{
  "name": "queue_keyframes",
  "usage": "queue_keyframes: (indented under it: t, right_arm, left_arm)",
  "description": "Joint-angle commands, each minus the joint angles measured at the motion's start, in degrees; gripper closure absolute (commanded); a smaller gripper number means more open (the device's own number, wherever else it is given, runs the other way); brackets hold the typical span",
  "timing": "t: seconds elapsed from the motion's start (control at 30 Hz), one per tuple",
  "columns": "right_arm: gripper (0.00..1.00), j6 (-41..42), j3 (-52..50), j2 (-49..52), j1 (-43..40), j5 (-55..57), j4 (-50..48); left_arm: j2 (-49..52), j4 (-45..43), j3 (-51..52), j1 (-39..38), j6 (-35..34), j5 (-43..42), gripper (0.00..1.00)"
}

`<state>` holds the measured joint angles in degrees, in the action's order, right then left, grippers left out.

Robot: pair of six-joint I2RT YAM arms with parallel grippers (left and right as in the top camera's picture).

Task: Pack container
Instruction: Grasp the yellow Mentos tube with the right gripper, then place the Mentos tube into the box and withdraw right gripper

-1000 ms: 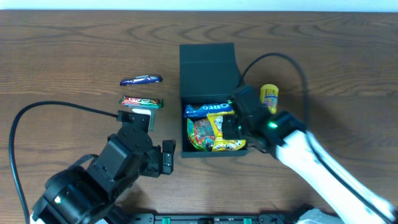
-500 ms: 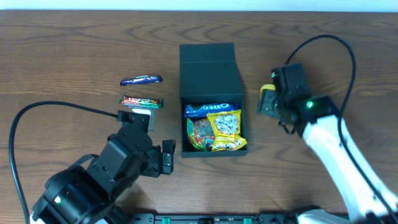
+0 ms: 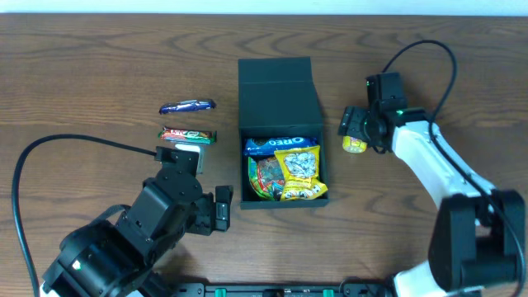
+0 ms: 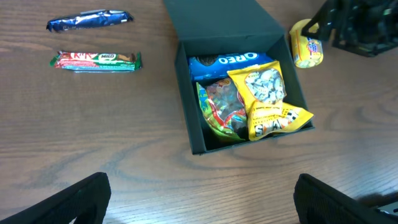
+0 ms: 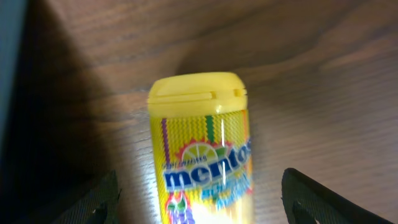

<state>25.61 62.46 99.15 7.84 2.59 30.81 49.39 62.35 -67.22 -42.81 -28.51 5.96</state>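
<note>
My open fingers are already lined up with both sides of the yellow Mentos bottle. Next, I need to lower my right gripper over the bottle's labelled body and close on it.
The container (image 3: 279, 95), a dark box with its flap lid standing open at the back, sits mid-table and also shows in the left wrist view (image 4: 221, 18). Inside lie a blue Oreo packet (image 3: 276, 144), a yellow packet (image 3: 301, 169) and a green-red packet (image 3: 266, 177). Right of the box lies a yellow Mentos bottle (image 3: 355, 146). My right gripper (image 3: 356, 129) hangs over it, open, its fingers apart on either side of the Mentos bottle (image 5: 202, 143) without touching it. My left gripper (image 3: 221, 208) stands open over bare wood (image 4: 202, 199) in front of the box.
Left of the box lie a blue wrapped bar (image 3: 187, 106) and a green-red Milo bar (image 3: 188, 135). A black cable (image 3: 74, 142) loops from the left arm, and another arcs above the right arm (image 3: 429, 58).
My right gripper has left the box, where the yellow packet now lies, swung right to the Mentos bottle and opened. The left arm has not moved.
</note>
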Motion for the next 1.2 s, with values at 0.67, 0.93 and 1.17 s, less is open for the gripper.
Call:
queue_keyframes:
  t: [0.67, 0.93, 1.17]
  right_arm:
    - [0.81, -2.4, 19.1, 0.5, 0.7, -9.1, 18.9]
    - [0.87, -0.8, 26.7, -8.4, 12.7, -11.8, 31.1]
    - [0.89, 6.8, 23.5, -8.1, 28.1, -8.6, 31.7]
  left_arm:
    - [-0.2, 0.0, -0.3, 0.1, -0.2, 0.2, 0.05]
    - [-0.2, 0.0, -0.3, 0.1, -0.2, 0.2, 0.05]
    - [-0.2, 0.6, -0.3, 0.1, -0.2, -0.1, 0.05]
